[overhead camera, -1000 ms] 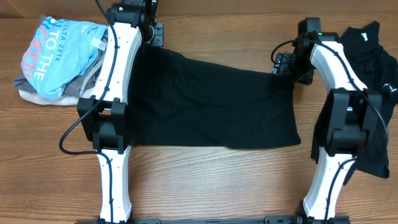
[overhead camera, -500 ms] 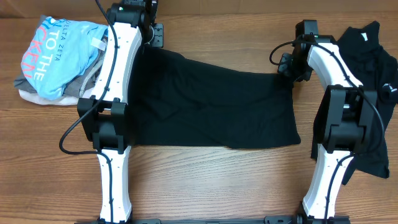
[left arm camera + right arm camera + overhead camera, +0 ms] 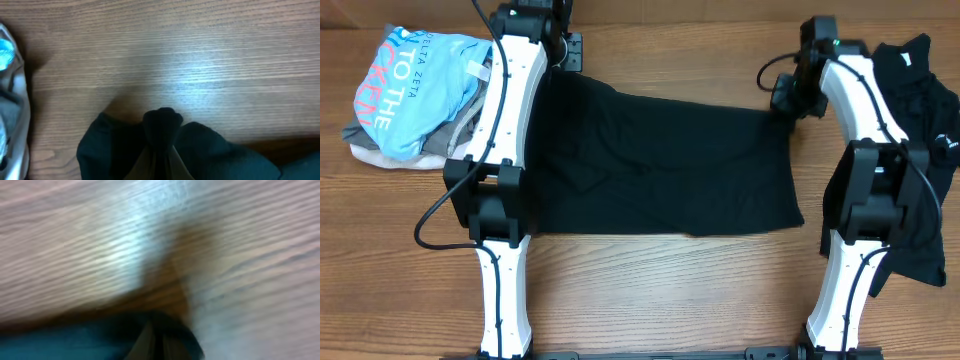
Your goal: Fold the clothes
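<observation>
The black shirt's (image 3: 660, 165) far edge is held up by both grippers, so the left gripper draws back next and releases the pinched corner over the shirt's near half, which lies back from the gripper.
A black shirt (image 3: 660, 165) lies spread flat across the middle of the table. My left gripper (image 3: 563, 62) is at its far left corner. In the left wrist view the left gripper (image 3: 161, 150) is shut on a bunched fold of the black shirt (image 3: 162, 120), just above the wood. At the far right corner, my right gripper (image 3: 786, 97) is shut too. The blurred right wrist view shows the right gripper (image 3: 156, 332) pinching the black shirt's edge (image 3: 100, 337).
At the far left lies a pile with a light-blue lettered tee (image 3: 415, 85) on top of grey and beige garments (image 3: 380, 152). A heap of black clothes (image 3: 925, 120) sits at the right edge, partly under the right arm (image 3: 865, 200). Bare wood (image 3: 670, 290) runs along the front.
My right gripper has shut on the shirt's far right corner and shifted slightly toward the table's far side. The left arm has stayed put.
</observation>
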You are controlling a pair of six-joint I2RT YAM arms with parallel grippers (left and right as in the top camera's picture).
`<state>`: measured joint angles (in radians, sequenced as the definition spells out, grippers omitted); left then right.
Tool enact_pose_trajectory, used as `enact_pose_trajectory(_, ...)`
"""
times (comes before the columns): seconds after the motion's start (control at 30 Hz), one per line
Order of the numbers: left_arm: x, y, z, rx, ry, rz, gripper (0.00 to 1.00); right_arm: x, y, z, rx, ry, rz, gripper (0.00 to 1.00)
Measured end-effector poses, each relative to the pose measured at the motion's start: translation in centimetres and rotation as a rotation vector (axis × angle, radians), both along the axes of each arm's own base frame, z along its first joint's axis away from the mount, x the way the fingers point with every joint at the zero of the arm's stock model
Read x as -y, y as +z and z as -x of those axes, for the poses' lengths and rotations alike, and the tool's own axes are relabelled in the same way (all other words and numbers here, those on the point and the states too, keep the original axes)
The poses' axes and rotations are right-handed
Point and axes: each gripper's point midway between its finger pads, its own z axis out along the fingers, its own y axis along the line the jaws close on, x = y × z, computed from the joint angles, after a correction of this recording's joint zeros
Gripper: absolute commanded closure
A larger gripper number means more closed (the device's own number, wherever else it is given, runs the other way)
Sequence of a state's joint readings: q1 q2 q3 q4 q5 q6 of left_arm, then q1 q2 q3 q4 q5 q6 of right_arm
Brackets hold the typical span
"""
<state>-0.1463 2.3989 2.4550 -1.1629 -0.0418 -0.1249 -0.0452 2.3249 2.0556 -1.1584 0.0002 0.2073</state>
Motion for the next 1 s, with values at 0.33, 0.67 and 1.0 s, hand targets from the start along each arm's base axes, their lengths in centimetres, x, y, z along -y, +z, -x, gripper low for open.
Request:
enact_pose_trajectory(0.33,-0.9,0.0,6.2,-0.225,0.003,-0.032,0.96,-1.7,6.2,4.5,-0.154,0.018,-0.091,0.96)
enact_pose_trajectory(0.67,-1.6,-0.7,11.3,-0.436,0.014,-0.056,0.96,-2.1,11.2,7.5,-0.145,0.010,-0.107,0.96)
enact_pose_trajectory(1.0,-0.3,4.5,12.9,-0.349,-0.014,-0.011,0.96,-2.6,13.8,13.3,-0.162,0.008,-0.123,0.96)
